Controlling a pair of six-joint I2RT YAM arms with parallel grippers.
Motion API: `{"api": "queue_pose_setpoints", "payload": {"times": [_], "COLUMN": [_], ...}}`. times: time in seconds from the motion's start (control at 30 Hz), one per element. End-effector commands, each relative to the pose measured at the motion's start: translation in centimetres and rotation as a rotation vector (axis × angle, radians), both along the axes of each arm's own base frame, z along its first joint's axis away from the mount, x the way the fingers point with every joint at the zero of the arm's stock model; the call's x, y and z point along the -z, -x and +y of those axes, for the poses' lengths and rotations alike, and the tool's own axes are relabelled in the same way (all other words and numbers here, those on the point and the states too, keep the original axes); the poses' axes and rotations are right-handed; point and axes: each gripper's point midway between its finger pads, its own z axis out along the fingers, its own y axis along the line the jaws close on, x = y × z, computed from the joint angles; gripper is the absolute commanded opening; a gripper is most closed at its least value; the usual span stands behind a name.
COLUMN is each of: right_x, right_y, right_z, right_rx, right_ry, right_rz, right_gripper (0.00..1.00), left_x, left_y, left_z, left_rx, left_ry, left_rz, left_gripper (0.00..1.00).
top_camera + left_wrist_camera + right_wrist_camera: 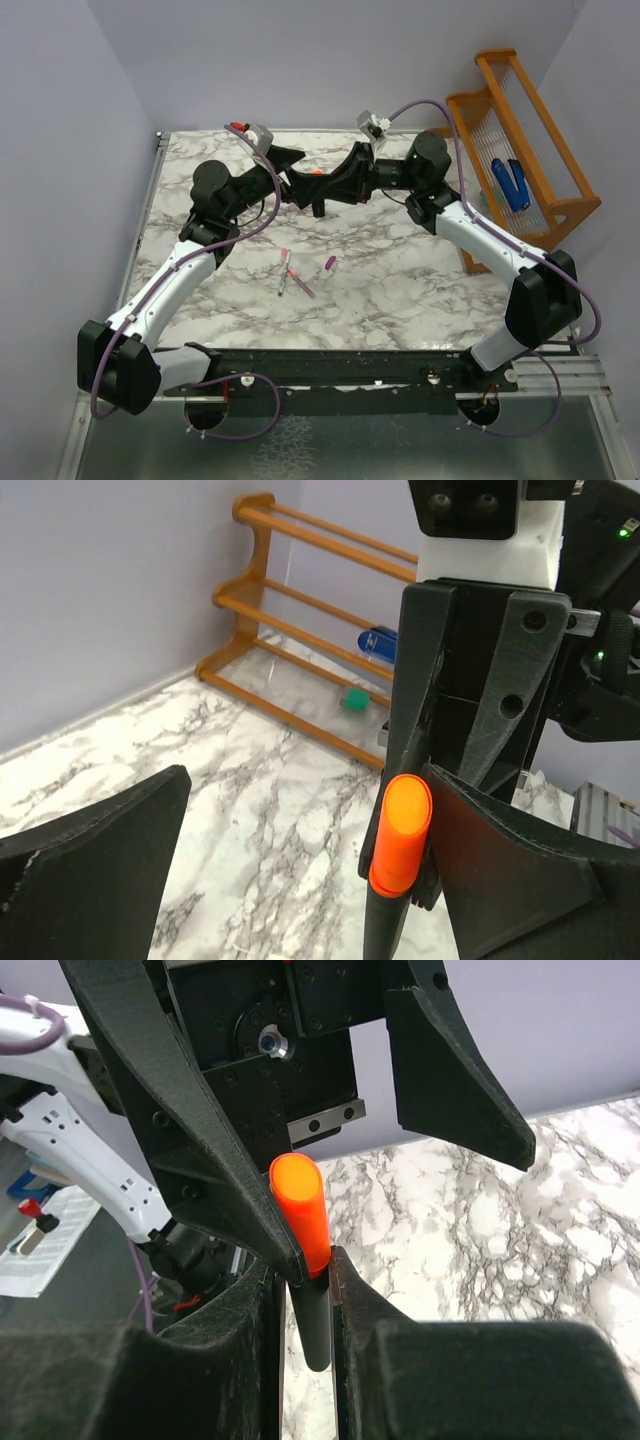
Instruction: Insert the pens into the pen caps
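Note:
My right gripper draws the capped marker away from the open left gripper next, tilts downward, lowers and releases it, since clear tabletop lies below toward the rack.
My right gripper [303,1268] is shut on the stubby black marker [313,1325], held above the far middle of the table [400,290]. The bright orange cap [300,1210] sits on the marker's end and also shows in the left wrist view [402,830]. My left gripper [305,780] is open, with the cap between its fingers and touching one finger [500,870]. In the top view the two grippers meet, left [298,180] and right [326,190]. A whitish-grey pen [283,272], a pink pen [301,285] and a magenta cap [329,263] lie on the table.
An orange wooden rack [520,130] stands at the far right edge, with blue chunky objects [510,183] in it. It also shows in the left wrist view [290,610], with a small green object [353,699] by it. Lilac walls surround the table.

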Motion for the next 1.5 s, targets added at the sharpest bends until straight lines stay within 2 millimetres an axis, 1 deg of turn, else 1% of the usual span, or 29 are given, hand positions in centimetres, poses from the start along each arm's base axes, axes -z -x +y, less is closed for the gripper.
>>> {"api": "queue_pose_setpoints", "payload": {"times": [0.0, 0.07, 0.13, 0.2, 0.3, 0.43, 0.53, 0.6, 0.63, 0.7, 0.77, 0.83, 0.93, 1.0, 1.13, 1.27, 1.37, 1.47], "right_x": [-3.1, -1.0, 1.7, 4.4, 8.4, 12.0, 14.7, 16.9, 18.0, 20.1, 21.5, 23.0, 25.9, 27.6, 29.7, 31.8, 32.5, 33.1], "right_y": [-0.8, -1.9, -3.2, -4.9, -7.9, -11.2, -13.5, -15.1, -15.7, -16.4, -16.9, -17.3, -17.7, -17.5, -16.9, -16.1, -15.8, -15.6], "right_z": [0.4, 0.2, -0.3, -1.1, -2.4, -4.1, -5.3, -6.6, -7.2, -8.7, -9.8, -10.7, -11.8, -12.2, -12.6, -13.2, -13.6, -14.1], "right_rx": [0.147, 0.201, 0.256, 0.324, 0.456, 0.606, 0.7, 0.765, 0.788, 0.82, 0.852, 0.887, 0.927, 0.932, 0.939, 0.938, 0.94, 0.956], "right_ry": [-0.091, -0.044, 0.003, 0.053, 0.15, 0.261, 0.352, 0.422, 0.447, 0.493, 0.52, 0.57, 0.68, 0.721, 0.762, 0.839, 0.865, 0.899], "right_rz": [-0.114, -0.077, -0.03, 0.031, 0.123, 0.186, 0.243, 0.308, 0.358, 0.451, 0.5, 0.536, 0.596, 0.633, 0.68, 0.723, 0.732, 0.732], "right_gripper": [0.0, 0.01, 0.0, 0.0, 0.0, 0.0, 0.0, 0.01, 0.0, 0.0, 0.0, 0.0, 0.01, 0.01, 0.0, 0.0, 0.0, 0.01], "left_x": [6.2, 5.0, 3.8, 2.8, 1.5, 0.3, 0.5, 1.7, 2.7, 4.7, 6.4, 7.7, 9.5, 10.6, 12.7, 15.7, 18.2, 20.4], "left_y": [3.7, 3.8, 4.0, 4.4, 5.1, 5.9, 6.2, 5.9, 5.6, 4.8, 4.3, 3.9, 3.4, 3.1, 2.4, 1.6, 1.1, 0.9], "left_z": [-2.9, -2.4, -1.5, -0.7, 0.8, 2.3, 2.8, 3.1, 3.3, 3.7, 4.2, 4.7, 5.3, 5.7, 6.4, 7.5, 8.0, 8.5], "left_rx": [0.212, 0.203, 0.193, 0.185, 0.173, 0.162, 0.159, 0.141, 0.123, 0.075, 0.033, -0.004, -0.049, -0.077, -0.132, -0.228, -0.306, -0.38], "left_ry": [-0.143, -0.135, -0.123, -0.113, -0.098, -0.081, -0.082, -0.102, -0.119, -0.152, -0.187, -0.206, -0.249, -0.274, -0.304, -0.36, -0.437, -0.53], "left_rz": [0.207, 0.176, 0.148, 0.122, 0.092, 0.064, 0.07, 0.102, 0.131, 0.198, 0.254, 0.292, 0.334, 0.363, 0.438, 0.529, 0.6, 0.657], "left_gripper": [0.99, 0.99, 0.99, 0.99, 0.99, 0.99, 0.99, 0.99, 0.99, 0.99, 0.99, 0.99, 0.99, 0.98, 0.96, 0.91, 0.85, 0.82]}}
